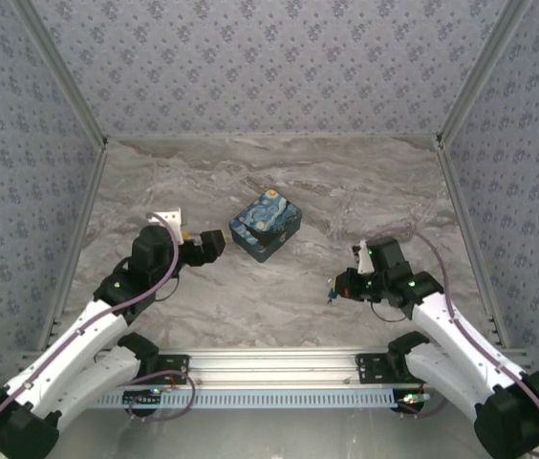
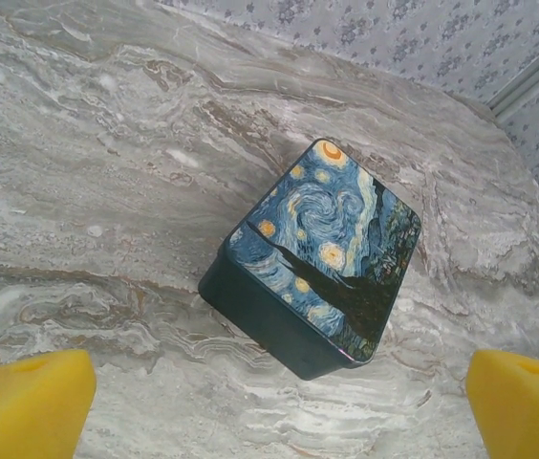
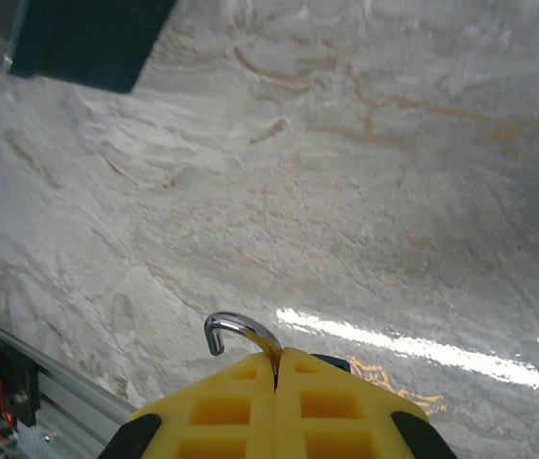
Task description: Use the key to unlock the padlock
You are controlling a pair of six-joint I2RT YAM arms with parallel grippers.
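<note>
My right gripper moves across toward my left gripper next, lowers the padlock onto the clear stretch (image 1: pixel 310 299) and releases it. Bare tabletop lies below, that way.
My right gripper (image 1: pixel 338 290) is shut on the padlock (image 1: pixel 330 295), low over the table at the front right. In the right wrist view the yellow fingers (image 3: pixel 222 406) press together on it. Its thin metal shackle (image 3: pixel 241 332) hooks out to the left above them with its free end showing, and a sliver of the teal body (image 3: pixel 332 361) peeks out behind the fingers. My left gripper (image 1: pixel 214 244) is open, just left of the painted box. Its yellow fingertips (image 2: pixel 26 402) stand wide apart with nothing between them. The key is out of view.
The Starry-Night-printed box (image 1: pixel 266 224) (image 2: pixel 322 253) sits closed at the table's middle, between the two arms. A small white piece (image 1: pixel 166 220) is fixed on the left arm's wrist. A metal rail (image 1: pixel 269 363) runs along the near edge, and patterned walls close in the other sides.
</note>
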